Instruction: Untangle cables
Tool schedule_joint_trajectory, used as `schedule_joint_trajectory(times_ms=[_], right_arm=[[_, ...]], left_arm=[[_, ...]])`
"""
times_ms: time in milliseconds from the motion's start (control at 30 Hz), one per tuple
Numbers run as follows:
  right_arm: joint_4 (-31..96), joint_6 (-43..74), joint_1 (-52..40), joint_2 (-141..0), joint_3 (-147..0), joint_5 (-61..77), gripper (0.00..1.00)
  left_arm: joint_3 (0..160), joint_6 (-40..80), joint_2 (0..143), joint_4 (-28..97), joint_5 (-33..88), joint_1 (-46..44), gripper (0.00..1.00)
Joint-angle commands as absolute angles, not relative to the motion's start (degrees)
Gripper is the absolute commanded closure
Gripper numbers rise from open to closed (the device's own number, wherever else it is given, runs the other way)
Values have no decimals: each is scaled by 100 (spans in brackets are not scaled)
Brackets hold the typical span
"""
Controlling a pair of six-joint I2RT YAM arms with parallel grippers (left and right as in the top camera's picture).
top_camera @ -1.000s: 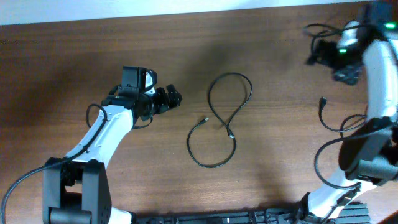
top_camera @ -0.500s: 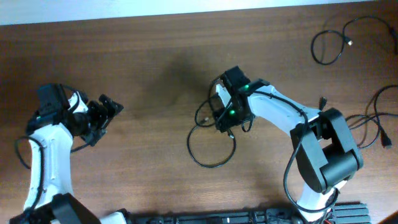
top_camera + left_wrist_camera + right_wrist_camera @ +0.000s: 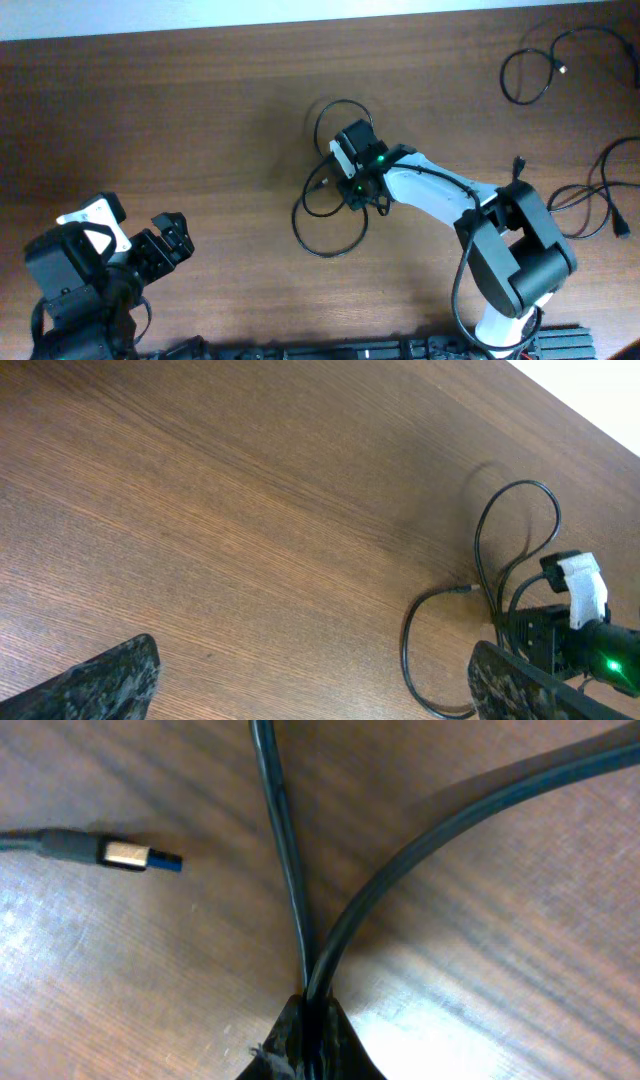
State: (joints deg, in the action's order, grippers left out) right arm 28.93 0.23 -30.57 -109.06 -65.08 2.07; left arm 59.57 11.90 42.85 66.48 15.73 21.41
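Note:
The right gripper should next lift the cable, carry it outward and release it on the bare tabletop, which is to the gripper's right in the overhead view.
One thin black cable point(image 3: 340, 100) lies in a figure-eight at the table's middle. My right gripper point(image 3: 357, 190) is down on its crossing and shut on it. In the right wrist view two strands of that cable point(image 3: 290, 870) run together into the closed fingertips point(image 3: 318, 1025), and a small metal plug point(image 3: 125, 853) lies loose to the left. Two more cables lie apart, one point(image 3: 505, 82) at the far right corner and one point(image 3: 601, 175) at the right edge. My left gripper point(image 3: 170, 245) hangs open and empty at the near left, facing the cable loop point(image 3: 478, 550).
The right arm point(image 3: 440, 195) stretches across the table from the near right to the centre. Its thicker black wires trail by its base. The table's pale back edge point(image 3: 250, 20) runs along the top.
My right arm swung from the far right corner to the centre cable and shut on its crossing, dragging the loops slightly left. The left arm drew back to the near left, still open.

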Motion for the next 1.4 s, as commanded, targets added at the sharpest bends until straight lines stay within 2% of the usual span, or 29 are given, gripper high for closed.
schedule_joint_trajectory(times_ms=[0, 100, 233, 367, 400, 533, 667, 767, 900, 1000, 1067, 1133, 1200, 1300, 1367], right_arm=[[2908, 84, -3105, -11093, -7266, -10, 96], [3336, 82, -2829, -11091, -8263, -73, 96], [3551, 78, -1715, -11089, -9109, -73, 96], [2569, -329, -475, -11096, -9107, -71, 96], [2123, -832, -154, -11096, -9107, -67, 96], [1356, -1855, 421, -11115, -9102, -69, 96], [869, -1929, 945, -11603, -9102, -23, 96], [711, -2274, 1022, -12016, -9102, -32, 96], [532, -3323, 1070, -12416, -9102, -73, 96], [1186, -3321, 993, -12619, -9098, 860, 96], [1535, -3310, 755, -12619, -9096, 880, 96], [2213, -2364, 344, -12621, -9096, 445, 96], [2689, -2303, 3, -12617, -9096, 239, 96], [3179, -1210, -416, -12617, -9096, -2244, 96], [2849, -1149, -325, -12617, -9094, -1855, 67]], left_arm=[[5992, 1098, 4274, 6635, 1452, 2165, 1], [5992, 1098, 4278, 6635, 1452, 2165, 1], [5992, 1098, 4278, 6635, 1452, 2165, 1], [5992, 1098, 4278, 6637, 1452, 2165, 1], [5994, 1098, 4278, 6637, 1452, 2165, 1], [5992, 1098, 4278, 6637, 1452, 2165, 1], [5992, 1098, 4278, 6637, 1452, 2165, 1], [5992, 1098, 4278, 6637, 1452, 2165, 1], [5992, 1098, 4278, 6637, 1452, 2165, 1], [5992, 1098, 4278, 6652, 1452, 2165, 1], [5992, 1098, 4278, 6676, 1450, 2165, 1], [5992, 1098, 4278, 6676, 1452, 2165, 1], [5992, 1098, 4278, 6676, 1452, 2165, 1], [5992, 1098, 4278, 6676, 1452, 2165, 1], [5992, 1098, 4278, 6678, 1452, 2165, 1]])
